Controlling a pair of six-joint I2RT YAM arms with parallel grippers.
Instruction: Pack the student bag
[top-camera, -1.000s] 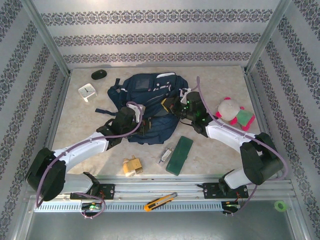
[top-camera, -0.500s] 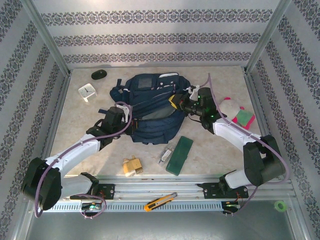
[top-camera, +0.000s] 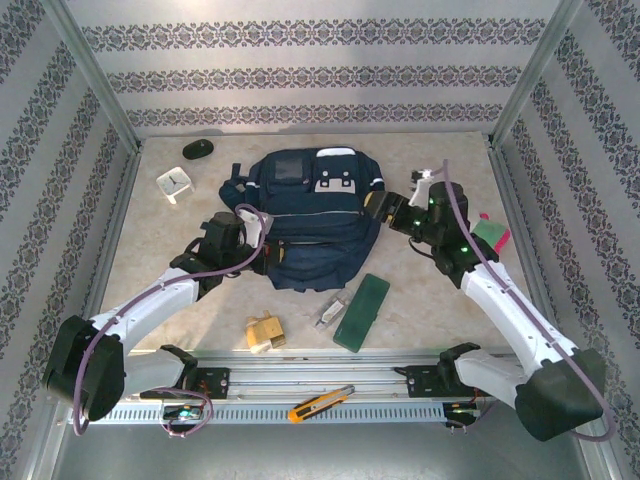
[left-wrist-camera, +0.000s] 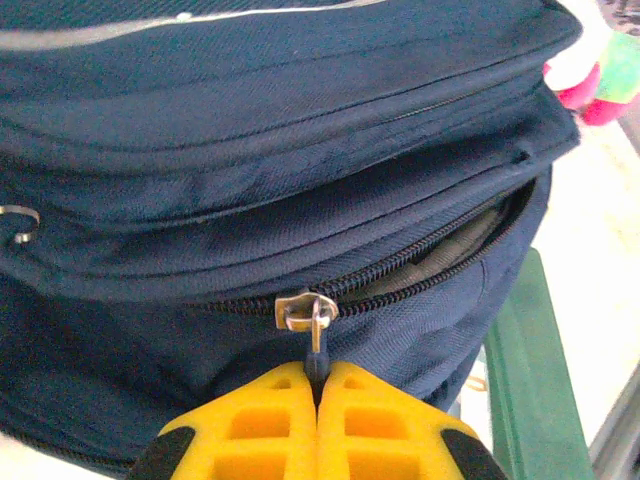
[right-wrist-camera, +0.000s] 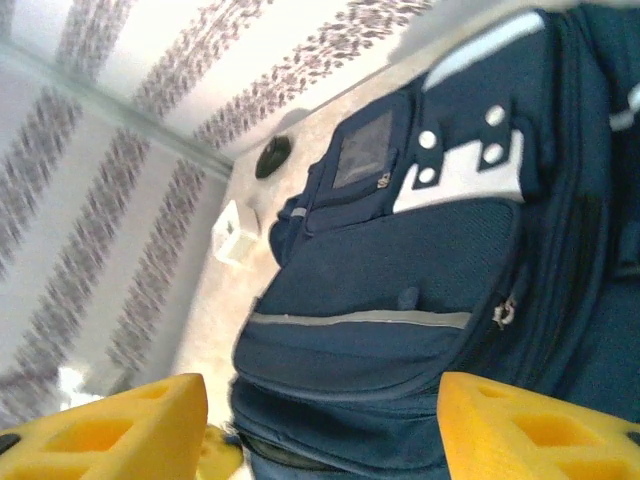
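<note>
The left gripper will next pull its dark tab outward along the zipper to the bag's edge by the clock and release it, as the teeth beyond the slider are still shut.
The student bag (top-camera: 312, 215), a dark navy backpack with a grey-white patch, lies flat in the middle of the table. My left gripper (top-camera: 263, 250) is at its lower left edge. In the left wrist view that gripper (left-wrist-camera: 320, 388) is shut on the dark zipper pull (left-wrist-camera: 317, 352) hanging from the metal slider (left-wrist-camera: 304, 308); to the slider's right the zipper gapes open. My right gripper (top-camera: 385, 205) hovers just off the bag's right side. The right wrist view shows it (right-wrist-camera: 320, 430) open with nothing between the yellow fingers (right-wrist-camera: 530, 430), facing the bag (right-wrist-camera: 400, 290).
A green case (top-camera: 361, 310) and a small silver item (top-camera: 330, 312) lie in front of the bag, a wooden block (top-camera: 264, 332) to their left. A white clock (top-camera: 173, 183) and black mouse (top-camera: 197, 149) sit far left. A pink-green plush (top-camera: 490, 235) is right. A utility knife (top-camera: 320, 402) lies on the rail.
My right gripper has opened, let go of the bag's right edge and drawn back to the right. The bag has settled flat. My left gripper moved slightly left, still shut on the zipper pull.
</note>
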